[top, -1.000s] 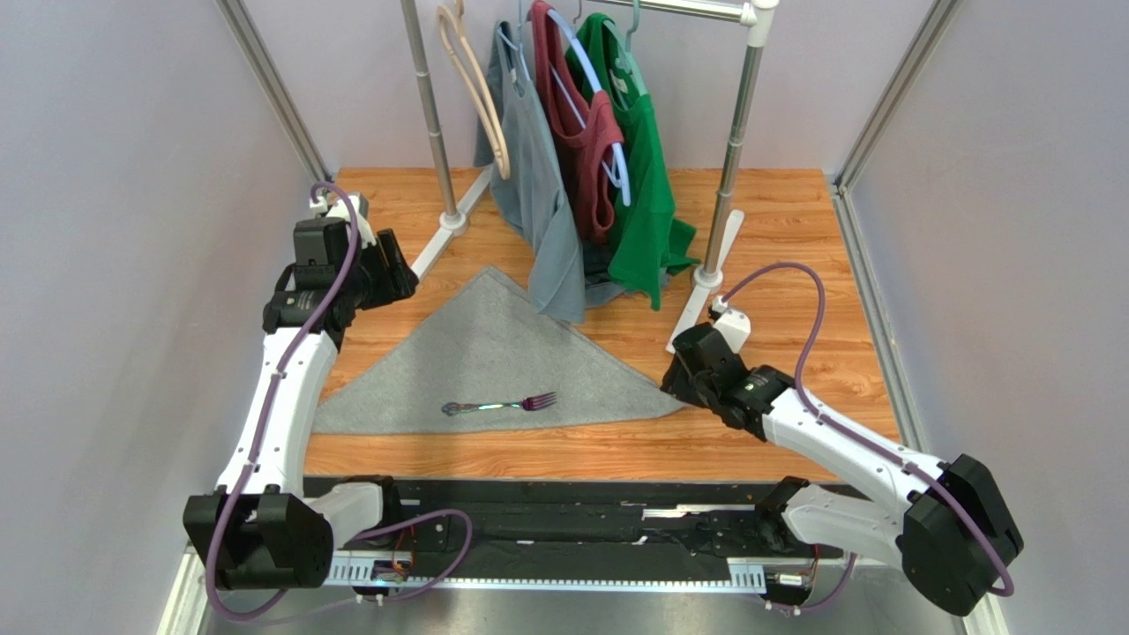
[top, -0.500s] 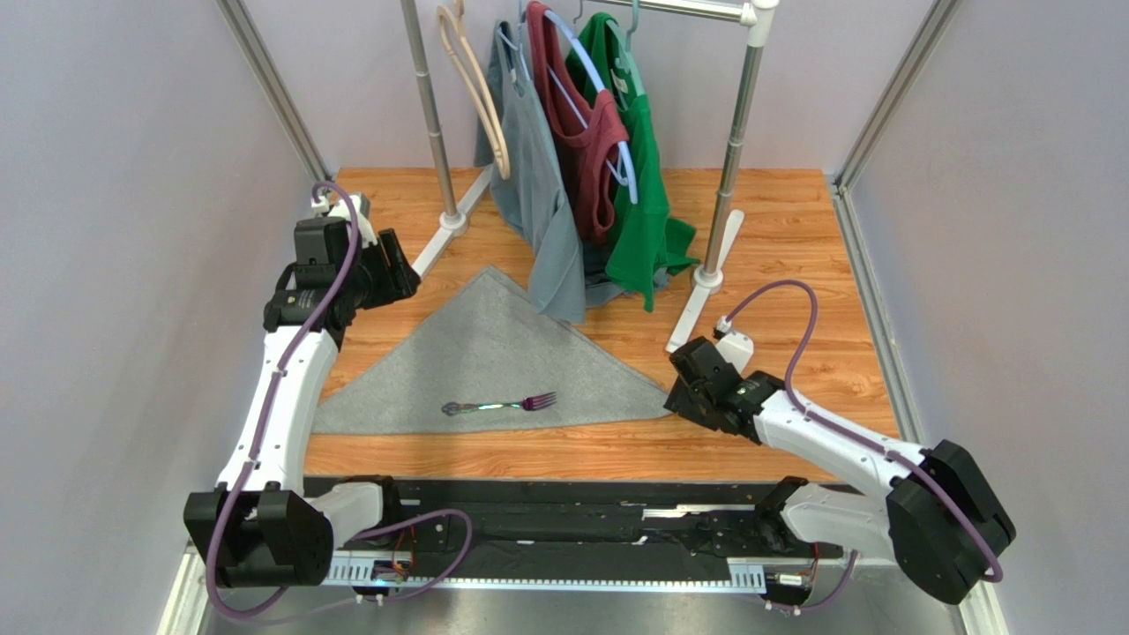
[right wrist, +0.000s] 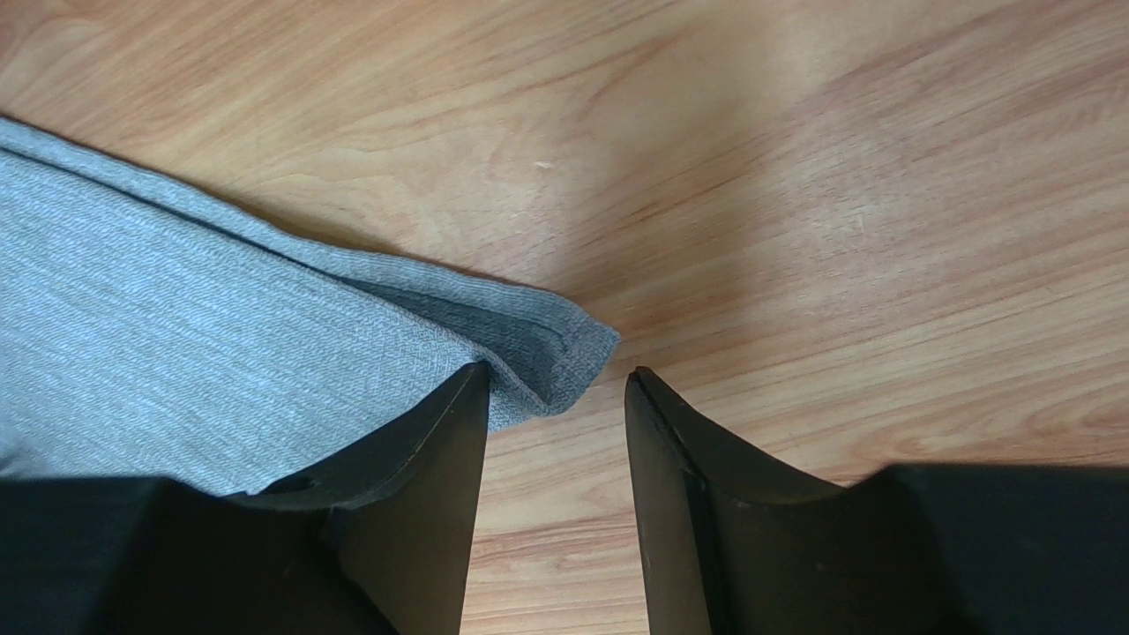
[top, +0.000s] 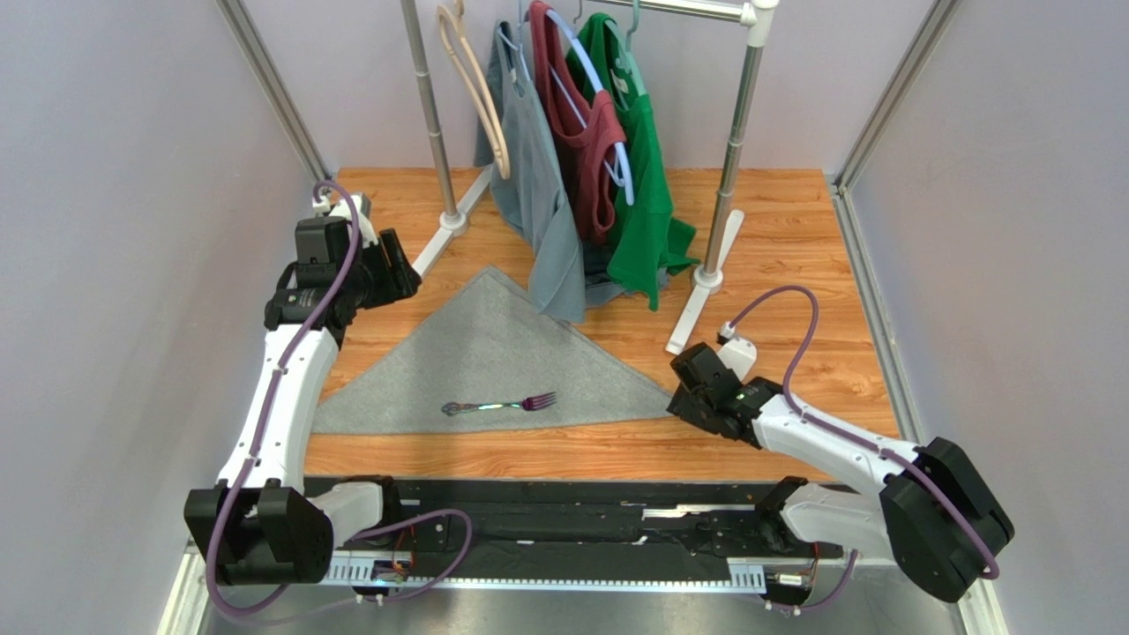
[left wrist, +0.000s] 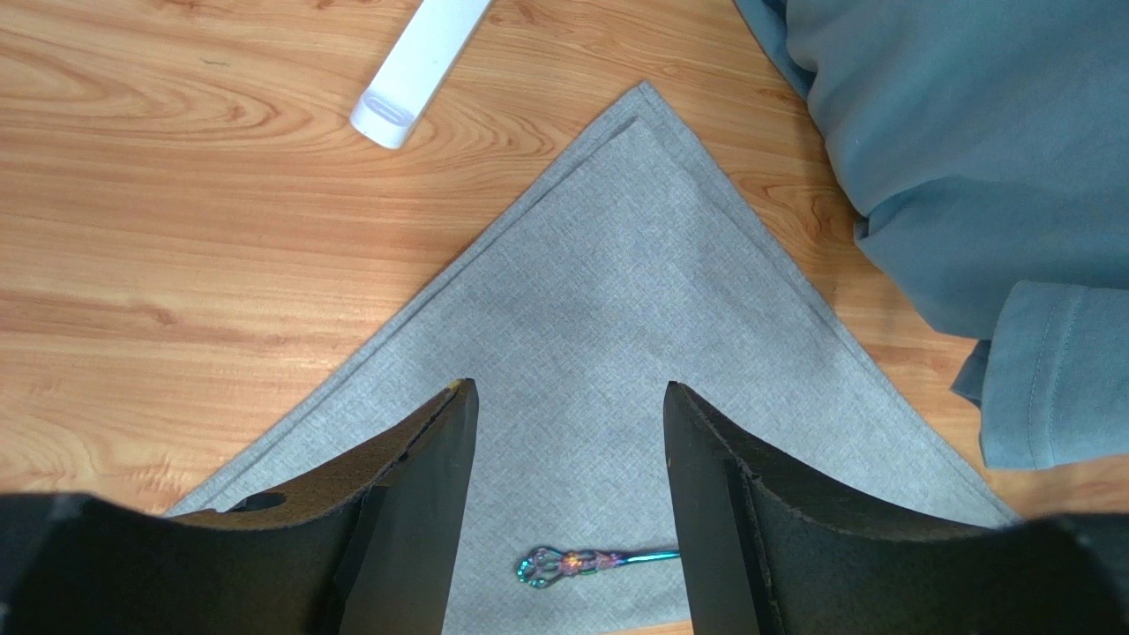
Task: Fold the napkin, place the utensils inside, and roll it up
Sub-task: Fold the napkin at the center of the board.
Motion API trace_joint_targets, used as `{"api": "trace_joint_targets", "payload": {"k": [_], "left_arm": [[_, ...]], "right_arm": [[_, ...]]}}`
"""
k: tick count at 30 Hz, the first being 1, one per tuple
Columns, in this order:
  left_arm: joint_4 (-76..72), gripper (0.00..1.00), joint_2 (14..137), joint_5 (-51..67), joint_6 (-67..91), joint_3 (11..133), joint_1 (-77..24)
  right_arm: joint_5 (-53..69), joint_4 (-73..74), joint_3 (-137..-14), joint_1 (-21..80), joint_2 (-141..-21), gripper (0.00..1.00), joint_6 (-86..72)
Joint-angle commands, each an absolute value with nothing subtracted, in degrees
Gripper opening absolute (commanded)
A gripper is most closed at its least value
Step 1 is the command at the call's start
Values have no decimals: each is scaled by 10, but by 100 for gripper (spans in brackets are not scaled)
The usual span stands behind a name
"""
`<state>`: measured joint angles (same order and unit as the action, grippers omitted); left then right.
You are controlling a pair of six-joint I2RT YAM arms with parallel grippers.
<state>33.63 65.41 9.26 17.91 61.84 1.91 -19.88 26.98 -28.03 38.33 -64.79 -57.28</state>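
Note:
The napkin's folded corner tip (right wrist: 562, 377) already lies between the open fingers. The right gripper stays low next, eases onto that corner tip and pinches it.
The napkin (top: 497, 347) lies flat on the wooden table, folded into a grey triangle with its point toward the back. A slim fork (top: 501, 404) rests on it near the front edge, tines to the right. My left gripper (top: 398, 261) hovers open above the napkin's left side. In the left wrist view the napkin (left wrist: 636, 291) and the fork's iridescent handle end (left wrist: 583, 565) show between the open fingers of the left gripper (left wrist: 567, 390). My right gripper (top: 677, 394) is open and low at the right corner. In the right wrist view that napkin corner (right wrist: 563, 341) lies just ahead of the right gripper (right wrist: 557, 377).
A clothes rack (top: 733, 146) stands at the back, with a grey shirt (top: 537, 172), a maroon top (top: 583, 146) and a green top (top: 643, 199) hanging down to the napkin's point. Its white foot (top: 692, 318) lies just behind my right gripper. Grey walls close both sides.
My right gripper has moved down and toward the front, settling at the napkin's right corner. The left arm, napkin and fork have not moved.

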Motion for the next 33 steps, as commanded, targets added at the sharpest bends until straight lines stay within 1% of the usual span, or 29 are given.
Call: {"api": "trace_joint_targets", "payload": {"k": [1,8,14,17,20,21,23,24,26,27,28,29,33], "left_arm": [[320,63,657,110,186,618,22],[321,63,657,110,187,617,22],[320,63,658,112,186,617,22],[320,63,657,112,185,618,22],[321,63,658,113,185,617,23],[320,63,657,113,185,617,22],[320,63,659,113,185,617,22],[319,63,660,113,185,617,22],[320,62,662,115,185,618,22],[320,62,662,116,185,617,23],[320,62,662,117,185,616,22],[320,62,663,117,185,616,23],[319,62,664,119,185,617,22]], "right_arm": [[-230,240,-271,378,-648,45,-584],[-233,222,-267,374,-675,44,-580],[-242,214,-267,370,-695,40,-575],[-242,213,-268,369,-701,34,-573],[-245,213,-265,369,-701,27,-573],[-249,213,-266,368,-702,23,-571],[-250,214,-266,367,-701,20,-570],[-254,216,-268,365,-701,16,-567],[-260,223,-273,363,-701,12,-564],[-265,225,-274,360,-700,6,-563],[-267,228,-279,355,-699,2,-560],[-266,231,-280,351,-698,0,-557],[-283,250,-294,344,-684,0,-546]]}}
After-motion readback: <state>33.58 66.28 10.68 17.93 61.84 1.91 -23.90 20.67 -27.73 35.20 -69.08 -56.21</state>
